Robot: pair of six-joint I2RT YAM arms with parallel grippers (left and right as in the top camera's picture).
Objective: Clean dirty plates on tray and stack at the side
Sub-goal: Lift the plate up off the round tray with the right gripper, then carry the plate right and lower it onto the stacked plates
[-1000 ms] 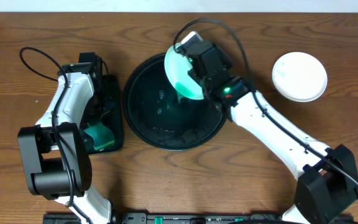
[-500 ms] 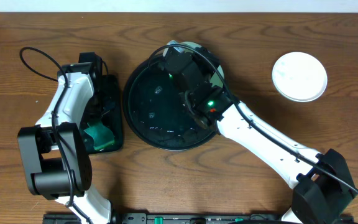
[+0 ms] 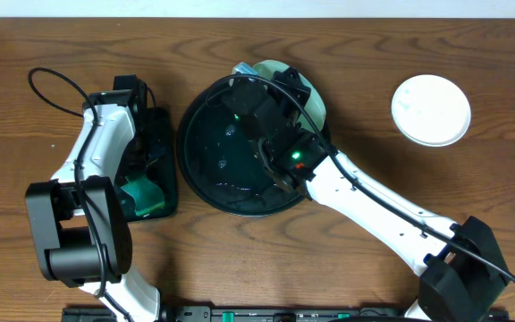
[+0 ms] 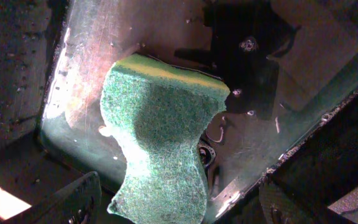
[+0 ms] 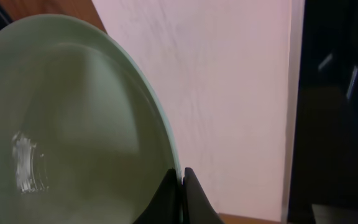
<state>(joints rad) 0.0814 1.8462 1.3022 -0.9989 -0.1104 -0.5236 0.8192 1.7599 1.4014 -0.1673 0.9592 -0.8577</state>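
The white plate [image 3: 431, 109] is already lying aside. My right gripper needs to swing to the right in the overhead view next, lower its plate onto that one and then release it.
My right gripper [image 5: 182, 186] is shut on the rim of a pale green plate [image 5: 73, 124], which it holds tilted on edge. In the overhead view that plate [image 3: 274, 68] shows only as slivers past my right wrist, above the far rim of the round black tray [image 3: 199, 170]. A white plate [image 3: 431, 109] lies on the table at the far right. My left gripper [image 4: 179, 210] hangs open just above a green sponge [image 4: 160, 143], with one finger on each side and neither touching it.
The sponge [image 3: 146, 196] lies in a small rectangular dark tray [image 3: 161, 134] left of the round tray. A wet film shines on the bottom of both trays. Bare wood table runs between the round tray and the white plate.
My right arm has lifted the plate and shifted left over the round tray, and the wrist now covers most of it. The left arm has not moved.
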